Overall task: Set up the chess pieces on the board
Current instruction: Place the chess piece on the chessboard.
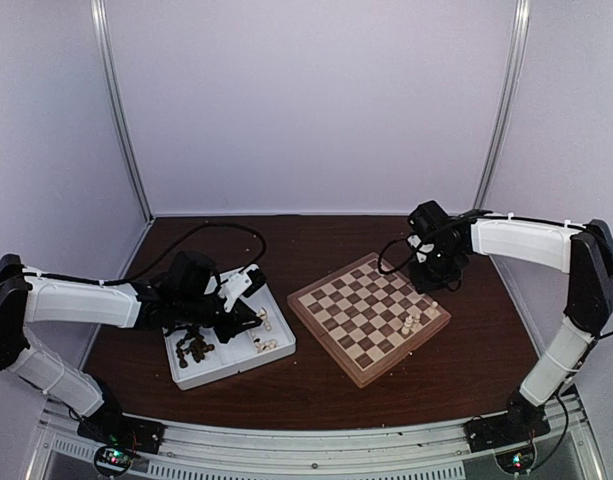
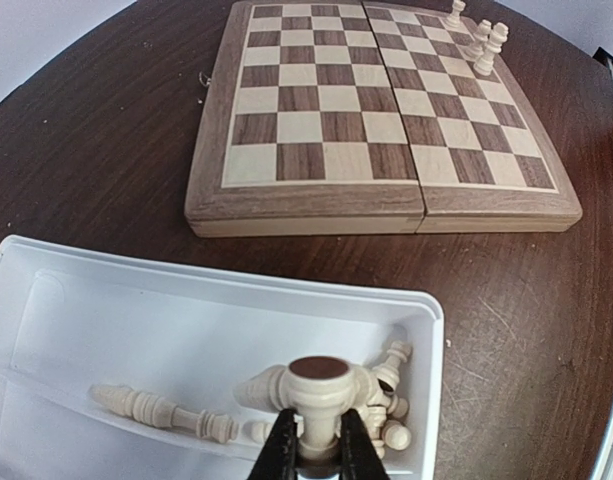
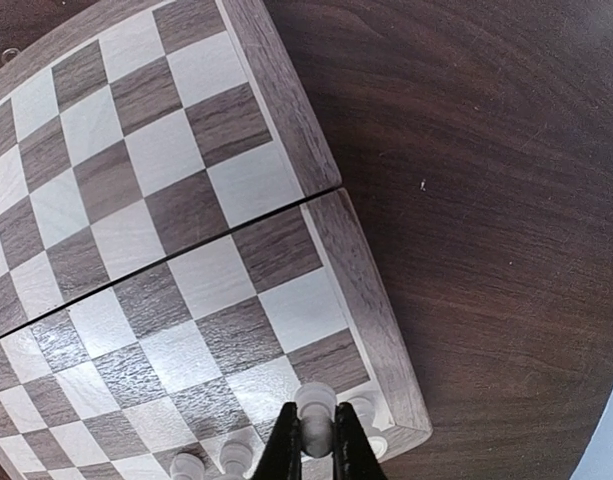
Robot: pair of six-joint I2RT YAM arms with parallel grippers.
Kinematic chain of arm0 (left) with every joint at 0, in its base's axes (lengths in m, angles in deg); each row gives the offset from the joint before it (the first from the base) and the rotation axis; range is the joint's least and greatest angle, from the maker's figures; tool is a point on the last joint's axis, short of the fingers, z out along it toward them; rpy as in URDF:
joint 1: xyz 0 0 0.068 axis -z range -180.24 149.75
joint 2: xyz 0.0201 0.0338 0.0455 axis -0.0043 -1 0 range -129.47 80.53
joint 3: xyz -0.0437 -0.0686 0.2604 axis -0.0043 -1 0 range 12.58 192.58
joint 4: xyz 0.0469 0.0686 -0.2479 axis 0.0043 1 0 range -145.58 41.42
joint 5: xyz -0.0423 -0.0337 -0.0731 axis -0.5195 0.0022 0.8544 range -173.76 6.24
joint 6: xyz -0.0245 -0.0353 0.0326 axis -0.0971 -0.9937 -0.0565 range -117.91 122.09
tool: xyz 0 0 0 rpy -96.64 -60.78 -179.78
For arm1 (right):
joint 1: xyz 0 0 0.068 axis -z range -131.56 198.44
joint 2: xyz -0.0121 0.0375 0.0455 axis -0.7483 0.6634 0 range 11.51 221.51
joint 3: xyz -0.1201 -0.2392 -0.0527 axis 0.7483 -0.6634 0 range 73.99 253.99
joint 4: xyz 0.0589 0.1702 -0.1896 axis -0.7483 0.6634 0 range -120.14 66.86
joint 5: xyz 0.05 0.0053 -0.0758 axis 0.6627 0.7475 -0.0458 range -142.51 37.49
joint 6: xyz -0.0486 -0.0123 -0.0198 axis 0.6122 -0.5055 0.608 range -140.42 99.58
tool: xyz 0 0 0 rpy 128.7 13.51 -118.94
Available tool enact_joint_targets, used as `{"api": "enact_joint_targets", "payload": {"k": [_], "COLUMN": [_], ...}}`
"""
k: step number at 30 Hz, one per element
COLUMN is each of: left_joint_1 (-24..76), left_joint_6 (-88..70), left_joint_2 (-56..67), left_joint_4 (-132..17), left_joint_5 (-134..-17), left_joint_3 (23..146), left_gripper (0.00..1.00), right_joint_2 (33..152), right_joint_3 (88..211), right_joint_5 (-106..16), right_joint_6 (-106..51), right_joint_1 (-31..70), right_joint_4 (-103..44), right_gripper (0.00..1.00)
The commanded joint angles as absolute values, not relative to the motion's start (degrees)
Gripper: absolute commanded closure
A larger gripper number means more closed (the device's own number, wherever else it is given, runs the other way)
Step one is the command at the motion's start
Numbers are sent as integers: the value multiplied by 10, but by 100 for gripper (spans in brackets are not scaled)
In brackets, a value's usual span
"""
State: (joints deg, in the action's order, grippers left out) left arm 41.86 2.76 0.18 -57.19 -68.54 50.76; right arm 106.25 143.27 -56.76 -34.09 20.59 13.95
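The cream piece comes down next with my right gripper onto the board's dark edge square beside the piece in the corner for release. That square lies empty below.
The board (image 1: 358, 322) lies mid-table, and cream chess pieces (image 1: 411, 322) stand near its right corner. My left gripper (image 1: 244, 318) hangs over the white tray (image 1: 218, 375). In the left wrist view the left gripper (image 2: 319, 445) is shut on a cream piece (image 2: 319, 385), its dark felt base facing the camera, above loose cream pieces (image 2: 386, 415). My right gripper (image 1: 432, 288) is over the board's right side. In the right wrist view the right gripper (image 3: 316, 440) is shut on a cream piece (image 3: 316, 405) over the corner squares of the board (image 3: 176, 200), beside standing cream pieces (image 3: 361, 410).
The tray has two compartments: dark brown pieces (image 1: 196, 348) lie in its left one, cream ones (image 1: 264, 340) in its right. A long cream piece (image 2: 161, 410) lies by the divider. Bare dark wood table (image 3: 486, 200) surrounds the board. Black cables (image 1: 216, 235) trail behind both arms.
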Motion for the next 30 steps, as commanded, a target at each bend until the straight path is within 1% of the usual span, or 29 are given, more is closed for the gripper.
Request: {"api": "enact_joint_targets", "payload": {"k": [1, 30], "left_joint_1": [418, 418], "left_joint_6": [23, 23], "left_joint_2": [7, 0], "left_joint_4": [-580, -566], "left_joint_5": [-689, -686], "left_joint_3": [525, 544], "left_gripper": [100, 100], "right_joint_2": [1064, 1103], "right_joint_3": [1421, 1402], "right_joint_5": [-556, -558], "right_joint_6": [-337, -317], "right_joint_1": [215, 225], "right_joint_4": [128, 115], "right_gripper": [100, 100]}}
